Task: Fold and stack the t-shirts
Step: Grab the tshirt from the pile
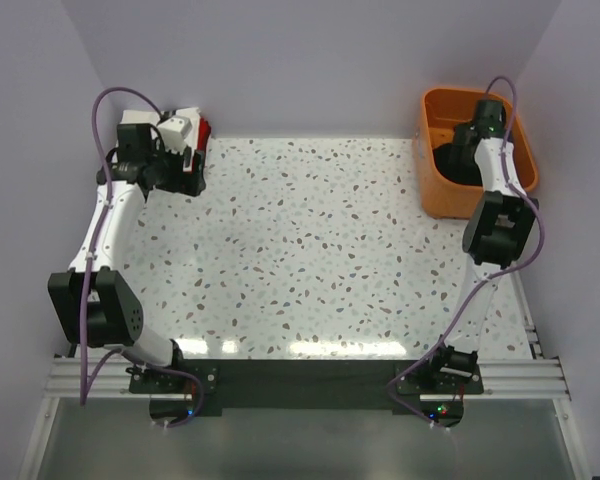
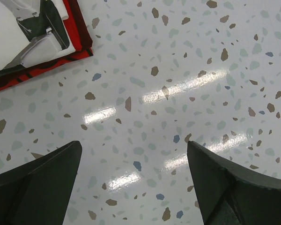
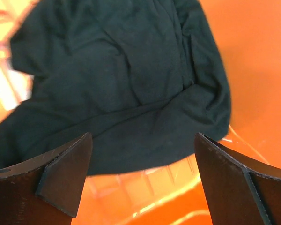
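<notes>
The black t-shirt (image 1: 463, 150) is still below my open fingers. The black t-shirt's creased fold gets my right gripper next, as it goes down deeper into the orange basket.
A folded white t-shirt (image 2: 23, 28) with black printed figures lies on a folded red t-shirt (image 2: 79, 28) at the table's far left corner (image 1: 185, 135). My left gripper (image 2: 133, 180) is open and empty over bare table just beside that stack; in the top view it is at the stack (image 1: 175, 165). A crumpled black t-shirt (image 3: 117, 79) lies inside the orange basket (image 1: 435, 180). My right gripper (image 3: 143, 176) is open and empty, held inside the basket just above the black shirt; in the top view it is over the basket (image 1: 485, 125).
The speckled white table (image 1: 310, 260) spreads between the arms. The orange basket's walls (image 3: 253, 61) close round my right gripper. Purple walls stand behind and at the sides.
</notes>
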Robot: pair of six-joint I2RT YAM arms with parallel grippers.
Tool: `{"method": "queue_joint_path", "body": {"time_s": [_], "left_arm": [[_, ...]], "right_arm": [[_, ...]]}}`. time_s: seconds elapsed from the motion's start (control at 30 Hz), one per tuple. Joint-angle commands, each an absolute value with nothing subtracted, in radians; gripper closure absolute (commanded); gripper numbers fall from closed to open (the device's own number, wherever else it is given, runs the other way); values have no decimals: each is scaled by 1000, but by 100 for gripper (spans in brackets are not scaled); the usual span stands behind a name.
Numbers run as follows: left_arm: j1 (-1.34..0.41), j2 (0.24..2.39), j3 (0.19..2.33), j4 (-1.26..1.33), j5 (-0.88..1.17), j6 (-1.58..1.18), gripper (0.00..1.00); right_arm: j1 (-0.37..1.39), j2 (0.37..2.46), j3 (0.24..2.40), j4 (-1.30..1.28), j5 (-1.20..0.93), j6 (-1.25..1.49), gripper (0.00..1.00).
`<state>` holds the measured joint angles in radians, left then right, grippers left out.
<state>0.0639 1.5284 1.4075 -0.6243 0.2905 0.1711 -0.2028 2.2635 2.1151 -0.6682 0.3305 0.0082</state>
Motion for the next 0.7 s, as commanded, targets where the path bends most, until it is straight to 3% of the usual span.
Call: {"method": "queue_joint_path", "body": {"time_s": [0.0,0.13,0.3,0.37,0.47,0.5,0.6,0.67], "left_arm": [[60,1555,1483,-652,278,152,0],[58,1612,1531,-680,279,137,0],[60,1651,1569,-699,287,109,0],[60,1667,1586,-706,287,101,0],[60,1681,1598,-718,287,98,0],[60,1681,1606,-724,285,103,0],[60,1678,1612,-733,276,110,0],[58,1674,1609,-735,278,115,0]], "right_arm": [[-239,2316,2181,-637,331,41,7],[-270,2384,2198,-640,298,54,1],[-296,2462,2252,-643,223,48,1],[-301,2499,2272,-644,209,40,6],[-304,2536,2316,-663,170,38,34],[-305,2537,2327,-664,157,35,58],[-305,2494,2307,-658,85,29,100],[-305,2410,2272,-631,57,47,100]]}}
